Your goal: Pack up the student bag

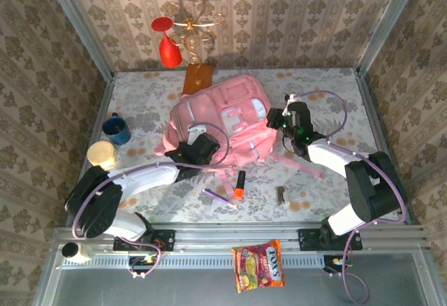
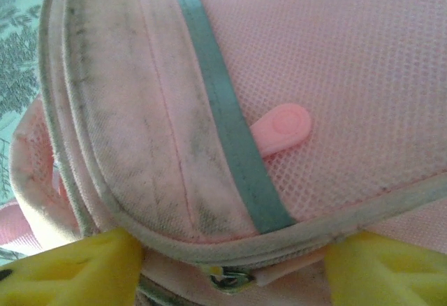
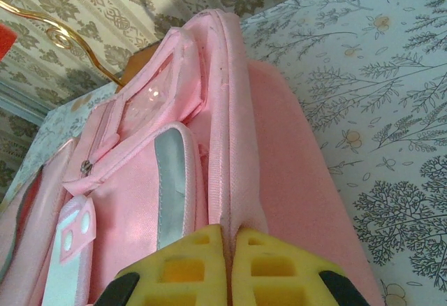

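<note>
My right gripper is still pinching the raised pink seam [image 3: 230,223] at the bag's side with both fingers, so it will ease outward with the seam and then open its fingers to let it go.
The student bag [image 1: 230,114] is a large pink backpack lying flat in the middle of the table. My left gripper [image 1: 199,149] is at its near left corner. In the left wrist view its yellow fingers [image 2: 70,272] stand well apart on either side of the bag's grey piped edge [image 2: 279,246], with a metal zip slider [image 2: 230,278] between them and a pink rubber zip tab [image 2: 283,128] further up. My right gripper [image 1: 279,119] is at the bag's right side. Its yellow fingertips [image 3: 192,264] are pinched together on a raised pink seam of the bag [image 3: 227,145].
An orange marker [image 1: 239,184], a purple pen [image 1: 218,196] and a small dark clip [image 1: 281,195] lie on the table in front of the bag. A blue mug [image 1: 116,130] and a cream round object [image 1: 102,154] sit left. A snack packet [image 1: 259,266] lies on the near ledge.
</note>
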Motion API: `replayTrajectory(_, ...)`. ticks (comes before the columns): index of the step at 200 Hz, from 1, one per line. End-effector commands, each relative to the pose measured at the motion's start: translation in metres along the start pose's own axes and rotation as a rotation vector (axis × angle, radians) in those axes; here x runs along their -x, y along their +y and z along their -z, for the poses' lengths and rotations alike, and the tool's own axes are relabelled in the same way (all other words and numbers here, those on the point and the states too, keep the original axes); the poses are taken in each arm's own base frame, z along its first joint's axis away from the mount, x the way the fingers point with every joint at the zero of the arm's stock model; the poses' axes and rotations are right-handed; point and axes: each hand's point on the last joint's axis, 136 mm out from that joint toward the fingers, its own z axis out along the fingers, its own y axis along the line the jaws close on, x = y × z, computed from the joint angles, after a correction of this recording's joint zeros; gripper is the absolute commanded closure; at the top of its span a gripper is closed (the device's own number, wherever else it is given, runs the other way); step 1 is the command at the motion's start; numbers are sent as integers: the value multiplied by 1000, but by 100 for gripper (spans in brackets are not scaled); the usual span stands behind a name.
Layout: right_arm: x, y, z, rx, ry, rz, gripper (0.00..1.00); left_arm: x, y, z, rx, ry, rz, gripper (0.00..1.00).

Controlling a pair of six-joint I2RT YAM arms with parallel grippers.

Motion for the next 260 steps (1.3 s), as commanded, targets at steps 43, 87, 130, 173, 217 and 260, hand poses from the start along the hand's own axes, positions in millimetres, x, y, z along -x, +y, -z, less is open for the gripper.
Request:
replayTrajectory(43,7,-5,0,6,-25,14,100,-2,12,-9,-122,47,93,61)
replayTrajectory(87,4,-5,-3,9,-15,13,100,-2,4,-16,-186,66,102,71)
replayTrajectory(130,1,-10,-7,-6,0,10,100,-5,2,-20,-215,73,85,83)
replayTrajectory(173,11,-28,-4,-104,-6,33,100,-10,11,-19,-206,80,55,95)
replayTrajectory(217,28,-69,6,-338,-43,86,100,-16,30,-16,-185,99,49,100)
replayTrajectory(260,42,-92,-17,-426,3,130,100,-11,8,-1,-413,133,88,100)
